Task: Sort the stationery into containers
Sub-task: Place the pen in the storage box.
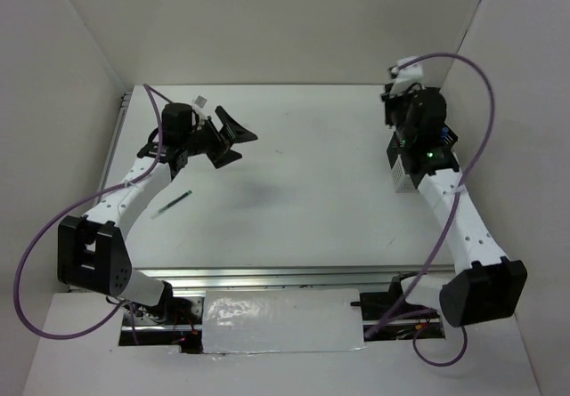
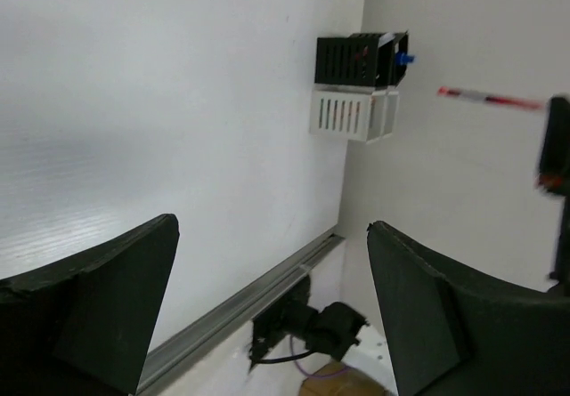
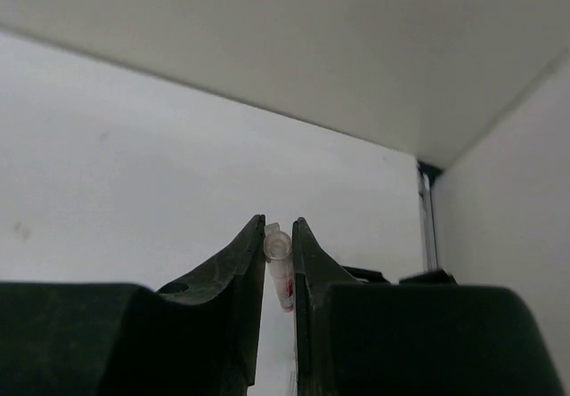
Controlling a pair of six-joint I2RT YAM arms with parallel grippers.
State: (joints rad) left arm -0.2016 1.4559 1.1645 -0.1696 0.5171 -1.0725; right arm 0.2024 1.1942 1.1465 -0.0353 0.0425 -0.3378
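Observation:
I should move my right gripper to the right in the top view and down to let go of the pen into the black bin, because it is still above the bins.
My right gripper (image 3: 279, 226) is shut on a clear pen with red ink (image 3: 284, 282), held up in the air end-on to the camera. In the top view this gripper (image 1: 403, 68) is at the far right, beyond the containers (image 1: 400, 173). These are black and white slatted bins, partly hidden under the arm. In the left wrist view the bins (image 2: 354, 86) stand against the wall, with the red pen (image 2: 490, 100) hovering to their right. My left gripper (image 1: 242, 145) is open and empty at the far left (image 2: 272, 227). A thin dark pen (image 1: 172, 204) lies on the table beside the left arm.
White walls close the table at the back and both sides. A metal rail (image 2: 240, 303) runs along the near edge. A small blue piece (image 2: 405, 59) sticks out of the black bin. A small white tab is fixed to the top of my left gripper.

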